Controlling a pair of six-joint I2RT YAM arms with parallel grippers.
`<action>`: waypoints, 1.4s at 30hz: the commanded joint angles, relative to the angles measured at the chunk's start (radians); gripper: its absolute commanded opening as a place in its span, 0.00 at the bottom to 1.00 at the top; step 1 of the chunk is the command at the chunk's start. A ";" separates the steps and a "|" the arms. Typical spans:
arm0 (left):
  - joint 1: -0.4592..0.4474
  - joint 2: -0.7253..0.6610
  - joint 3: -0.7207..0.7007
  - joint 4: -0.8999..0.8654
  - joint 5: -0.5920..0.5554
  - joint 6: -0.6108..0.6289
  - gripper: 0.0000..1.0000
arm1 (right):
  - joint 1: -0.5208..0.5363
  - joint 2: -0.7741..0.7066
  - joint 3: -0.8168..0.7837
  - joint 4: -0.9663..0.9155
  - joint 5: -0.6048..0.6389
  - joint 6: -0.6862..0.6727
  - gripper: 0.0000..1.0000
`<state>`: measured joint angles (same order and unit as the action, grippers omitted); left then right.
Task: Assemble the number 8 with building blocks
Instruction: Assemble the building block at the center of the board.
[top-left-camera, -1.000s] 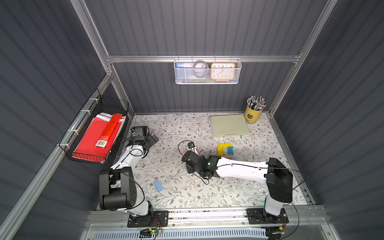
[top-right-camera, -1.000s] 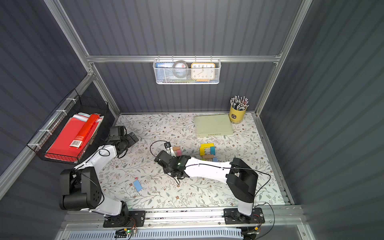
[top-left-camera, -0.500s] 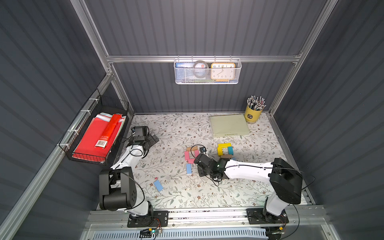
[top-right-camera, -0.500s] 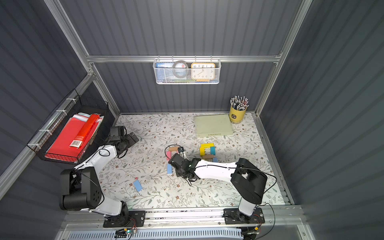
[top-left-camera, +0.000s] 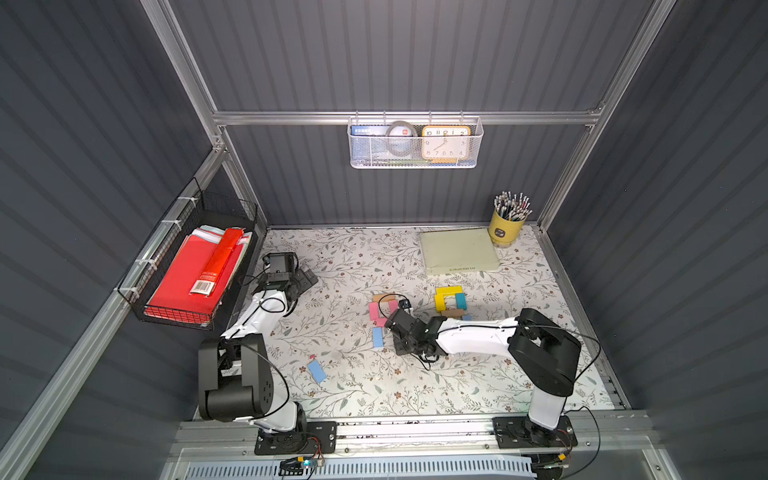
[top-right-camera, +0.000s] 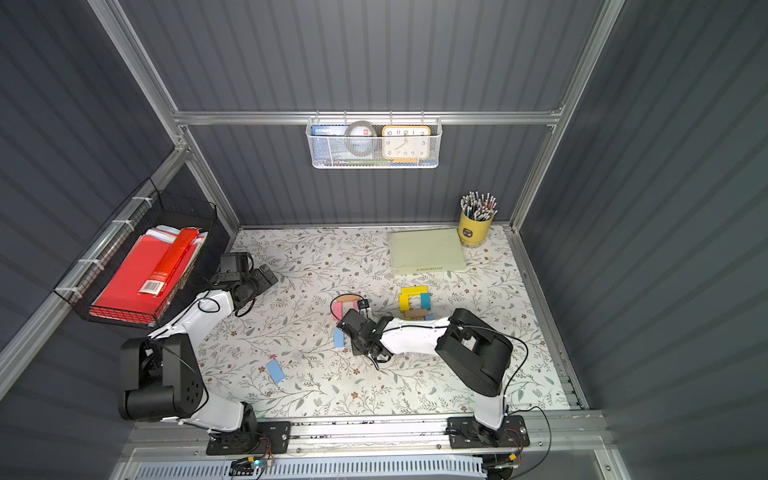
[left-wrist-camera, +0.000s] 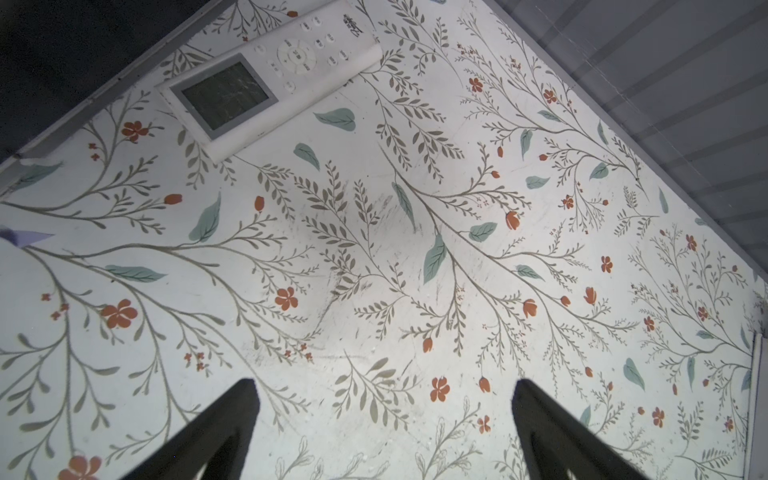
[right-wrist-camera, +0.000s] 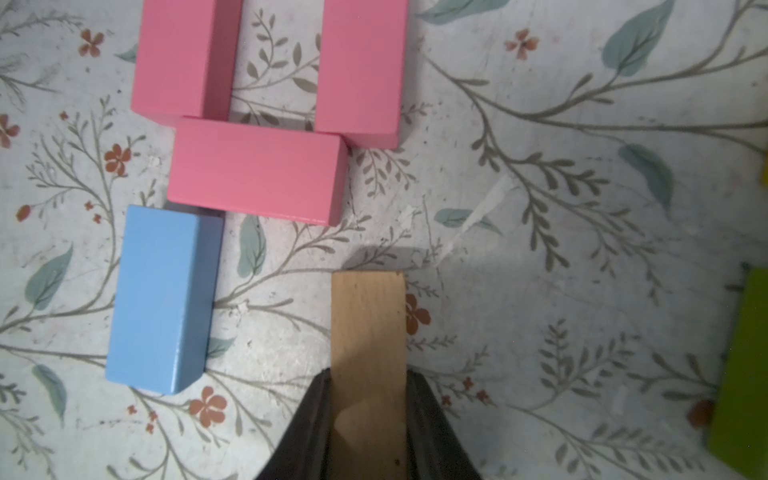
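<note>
The tan block will next move outward with my right gripper across the remaining gap, and my right gripper will release it at the crosswise pink block's bare near corner (right-wrist-camera: 334, 214).
In the right wrist view my right gripper (right-wrist-camera: 368, 376) is shut on a plain tan block (right-wrist-camera: 368, 320), which points toward three pink blocks. Two pink blocks (right-wrist-camera: 183, 58) (right-wrist-camera: 361, 66) lie parallel, with the third (right-wrist-camera: 255, 170) across their ends. A blue block (right-wrist-camera: 160, 299) lies alongside the tan one, a gap between them. Both top views show this group (top-left-camera: 380, 311) (top-right-camera: 343, 309) mid-table beside my right gripper (top-left-camera: 395, 328). A loose blue block (top-left-camera: 318, 371) lies nearer the front. My left gripper (left-wrist-camera: 384, 386) is open over bare mat at the far left (top-left-camera: 305, 278).
Yellow, teal and tan blocks (top-left-camera: 450, 301) lie flat on the mat right of the group, with a green block (right-wrist-camera: 744, 374) nearby. A white remote (left-wrist-camera: 270, 70) lies ahead of my left gripper. A pale pad (top-left-camera: 457, 251) and pencil cup (top-left-camera: 505, 226) sit at the back right.
My right arm has drawn back to the right with the tan block, uncovering the pink and blue blocks. The left arm has not moved.
</note>
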<state>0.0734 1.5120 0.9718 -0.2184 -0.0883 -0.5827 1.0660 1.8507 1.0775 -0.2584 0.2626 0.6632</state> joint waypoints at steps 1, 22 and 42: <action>0.006 -0.015 -0.012 -0.002 0.010 0.020 0.99 | -0.009 0.025 0.019 -0.016 0.003 0.028 0.09; 0.006 -0.007 -0.011 -0.005 0.008 0.020 0.99 | -0.029 0.073 0.059 -0.025 -0.008 0.051 0.15; 0.006 -0.004 -0.014 -0.006 0.009 0.023 0.99 | -0.029 -0.005 0.104 -0.096 0.002 0.077 0.56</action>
<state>0.0738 1.5120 0.9718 -0.2184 -0.0887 -0.5827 1.0393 1.8935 1.1522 -0.2985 0.2546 0.7380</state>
